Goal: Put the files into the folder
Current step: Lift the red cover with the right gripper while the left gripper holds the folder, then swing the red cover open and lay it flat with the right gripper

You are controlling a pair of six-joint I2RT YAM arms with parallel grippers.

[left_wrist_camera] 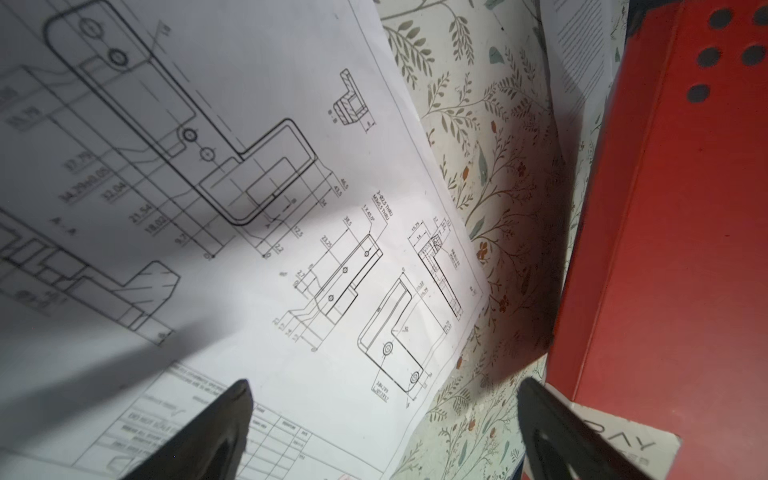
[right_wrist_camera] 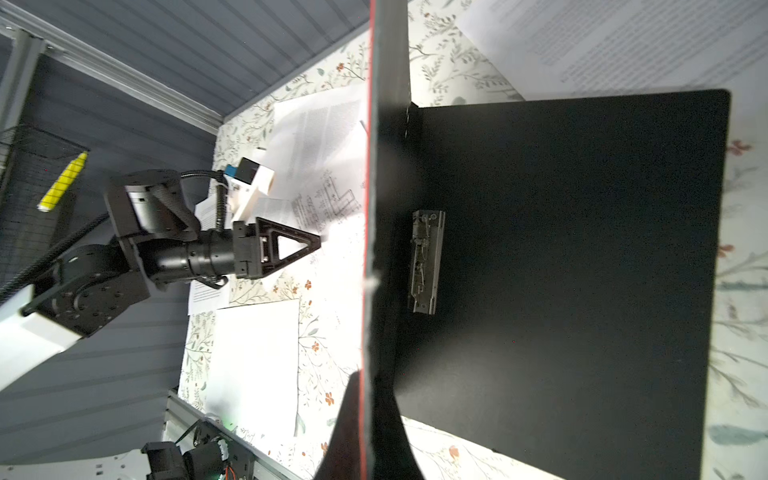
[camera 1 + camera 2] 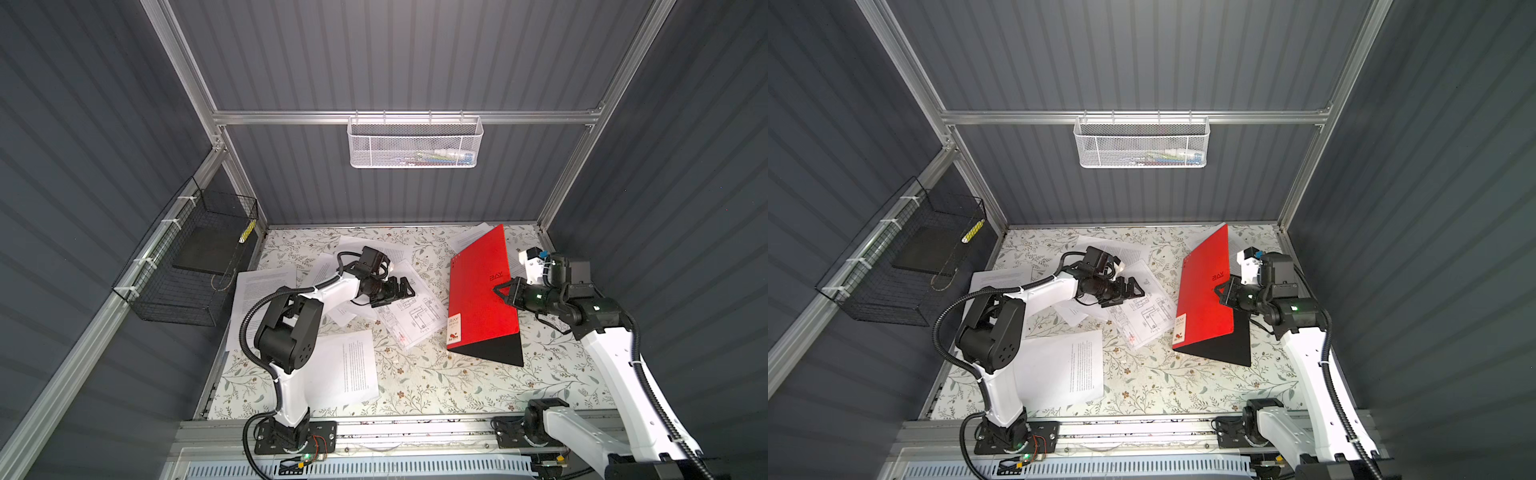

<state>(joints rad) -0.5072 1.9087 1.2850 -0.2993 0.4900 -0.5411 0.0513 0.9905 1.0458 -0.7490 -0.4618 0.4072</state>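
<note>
Next, the right gripper lowers the cover's free edge a little and releases it, and only then pushes the cover past upright, toward the drawing sheet. The cover still leans over the black inside.
The red folder stands part open at the right in both top views. My right gripper is shut on the free edge of its raised cover. The black inside and metal clip lie bare. The files are loose white sheets. A drawing sheet lies left of the folder, with my left gripper open just above its edge, holding nothing. Text sheets lie at the front, left and back.
A floral cloth covers the table. A white mesh basket hangs on the back rail. A black wire basket with a yellow marker hangs on the left wall. One sheet pokes out behind the folder.
</note>
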